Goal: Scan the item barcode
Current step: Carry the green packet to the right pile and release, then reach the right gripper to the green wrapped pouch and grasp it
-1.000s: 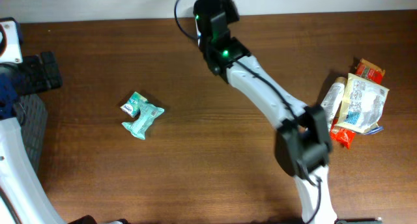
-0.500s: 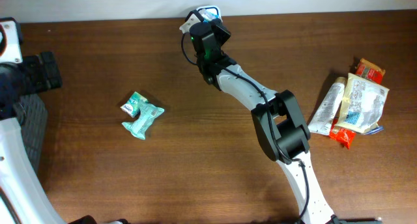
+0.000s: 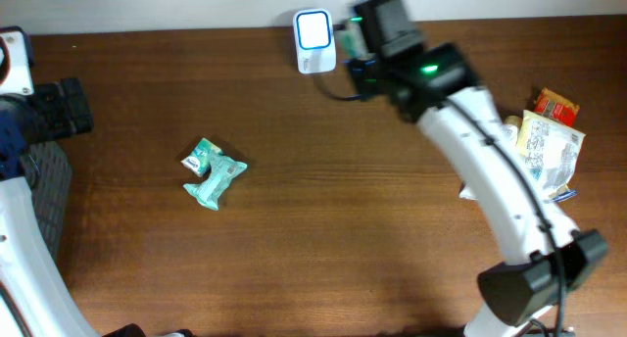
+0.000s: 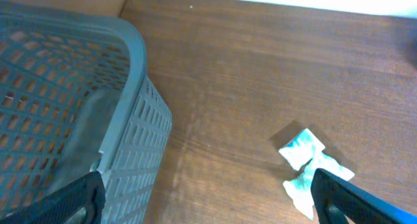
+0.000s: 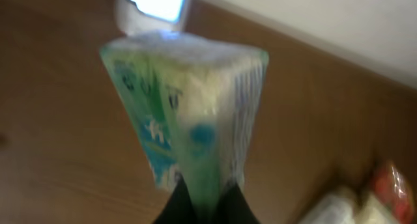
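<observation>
My right gripper swings from the scanner [image 3: 313,41] to the right in the overhead view next. It then releases the packet over the pile, since other snack packets lie there.
My right gripper [image 5: 203,208] is shut on the lower seam of a green and white packet [image 5: 189,113], which stands up in front of the wrist camera. Just beyond the packet's top is the white scanner [image 5: 153,6] with its lit blue-white face. From overhead the scanner [image 3: 313,41] stands at the table's back edge, and my right wrist [image 3: 387,28] is close to its right. My left gripper [image 4: 208,204] is open and empty at the far left, above the table beside a basket.
A crumpled teal packet [image 3: 214,172] lies on the table at centre left, also near my left gripper's right finger [image 4: 355,198]. A grey mesh basket [image 4: 78,87] fills the left edge. A pile of snack packets [image 3: 539,156] lies at the right.
My right arm has swung from over and left of the scanner to its right side, uncovering the scanner's lit face. The left arm and the teal packet have not moved.
</observation>
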{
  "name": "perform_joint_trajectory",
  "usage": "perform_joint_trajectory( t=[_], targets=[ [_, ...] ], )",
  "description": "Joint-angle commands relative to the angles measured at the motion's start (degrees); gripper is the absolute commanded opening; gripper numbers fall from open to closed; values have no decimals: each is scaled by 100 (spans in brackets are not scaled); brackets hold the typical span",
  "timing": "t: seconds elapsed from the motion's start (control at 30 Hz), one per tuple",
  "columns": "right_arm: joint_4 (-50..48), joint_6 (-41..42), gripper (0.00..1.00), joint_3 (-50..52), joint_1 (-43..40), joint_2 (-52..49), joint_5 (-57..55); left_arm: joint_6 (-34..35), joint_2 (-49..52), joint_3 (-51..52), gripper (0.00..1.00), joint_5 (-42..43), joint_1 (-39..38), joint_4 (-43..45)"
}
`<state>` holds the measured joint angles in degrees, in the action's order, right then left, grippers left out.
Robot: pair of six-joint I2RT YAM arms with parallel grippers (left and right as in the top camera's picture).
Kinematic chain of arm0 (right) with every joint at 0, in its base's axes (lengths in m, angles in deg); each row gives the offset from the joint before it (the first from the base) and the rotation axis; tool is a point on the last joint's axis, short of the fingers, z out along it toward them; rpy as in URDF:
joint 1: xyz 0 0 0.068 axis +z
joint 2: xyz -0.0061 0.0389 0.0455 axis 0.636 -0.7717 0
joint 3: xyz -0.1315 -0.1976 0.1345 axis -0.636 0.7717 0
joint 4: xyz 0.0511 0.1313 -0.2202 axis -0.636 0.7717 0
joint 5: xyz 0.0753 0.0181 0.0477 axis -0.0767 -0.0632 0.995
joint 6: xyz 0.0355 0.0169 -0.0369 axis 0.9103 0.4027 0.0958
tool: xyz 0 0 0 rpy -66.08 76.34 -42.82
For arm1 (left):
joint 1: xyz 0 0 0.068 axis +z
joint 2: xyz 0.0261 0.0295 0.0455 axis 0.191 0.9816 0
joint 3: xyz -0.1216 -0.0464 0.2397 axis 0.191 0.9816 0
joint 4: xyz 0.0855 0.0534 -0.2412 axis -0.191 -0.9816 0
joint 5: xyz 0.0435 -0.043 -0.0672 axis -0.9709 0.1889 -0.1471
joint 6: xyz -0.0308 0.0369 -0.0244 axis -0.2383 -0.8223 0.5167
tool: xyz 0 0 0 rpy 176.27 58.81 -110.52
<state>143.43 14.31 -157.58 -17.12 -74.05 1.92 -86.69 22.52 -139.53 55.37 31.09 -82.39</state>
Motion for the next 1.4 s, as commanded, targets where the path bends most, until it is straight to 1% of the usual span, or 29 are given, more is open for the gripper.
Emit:
perform_joint_trajectory(
  t=[0.0,0.03,0.1,0.2,0.33,0.4,0.43,0.47,0.5,0.53,0.67,0.7,0.77,0.8,0.87,0.97,1.0,1.13,1.2,1.3,1.33,1.37],
  targets=[
    [931,1001,4,103,-1064,-46,122,-70,9,-15,99,57,35,-4],
    [1224,1119,4,155,-1497,-101,120,-70,9,-15,99,57,35,-4],
    [1458,1303,4,376,-2240,-192,120,-70,9,-15,99,59,35,-4],
    [1464,1421,4,966,-3379,-275,125,-70,9,-15,99,57,35,-4],
    [1386,1486,5,1491,-4140,-280,164,-70,9,-15,99,59,35,-4],
    [1384,1486,15,1611,-4369,-280,166,-70,9,-15,99,57,35,-4],
    [1381,1486,28,1611,-4404,-280,164,-70,9,-15,99,59,35,-4],
    [1384,1486,51,1611,-4415,-280,164,-70,9,-15,99,59,35,-4],
    [1384,1486,64,1611,-4415,-280,164,-70,9,-15,99,59,35,-4],
    [1399,1486,72,1589,-4413,-273,175,-70,9,-15,99,57,35,-4],
    [1668,1443,73,1174,-4409,-271,1019,-70,9,-15,99,59,35,-4],
    [1709,1180,72,988,-4387,-273,1740,-70,9,-15,99,59,35,-4],
    [1589,680,70,778,-4133,-271,3104,-70,9,-15,99,59,35,-4],
    [1456,680,70,780,-3928,-271,3303,-70,9,-15,99,57,35,-4],
    [1154,684,70,780,-3375,-275,3342,-70,9,-15,99,59,35,-4],
    [496,798,70,780,-2140,-328,3491,-70,9,-15,99,57,35,-4],
    [332,844,70,780,-1864,-358,3523,-70,9,-15,99,59,35,-4],
    [-1016,988,70,782,-136,-828,3740,-70,9,-15,99,59,35,-4],
    [-1707,988,71,782,573,-1137,3740,-70,9,-15,99,59,35,-4],
    [-2520,984,70,782,1257,-1550,3740,-70,9,-15,99,57,35,-4],
    [-2809,981,62,782,1491,-1720,3740,-70,9,-15,99,59,35,-4],
    [-3016,984,48,782,1674,-1858,3742,-70,9,-15,99,59,35,-4]
  ],
)
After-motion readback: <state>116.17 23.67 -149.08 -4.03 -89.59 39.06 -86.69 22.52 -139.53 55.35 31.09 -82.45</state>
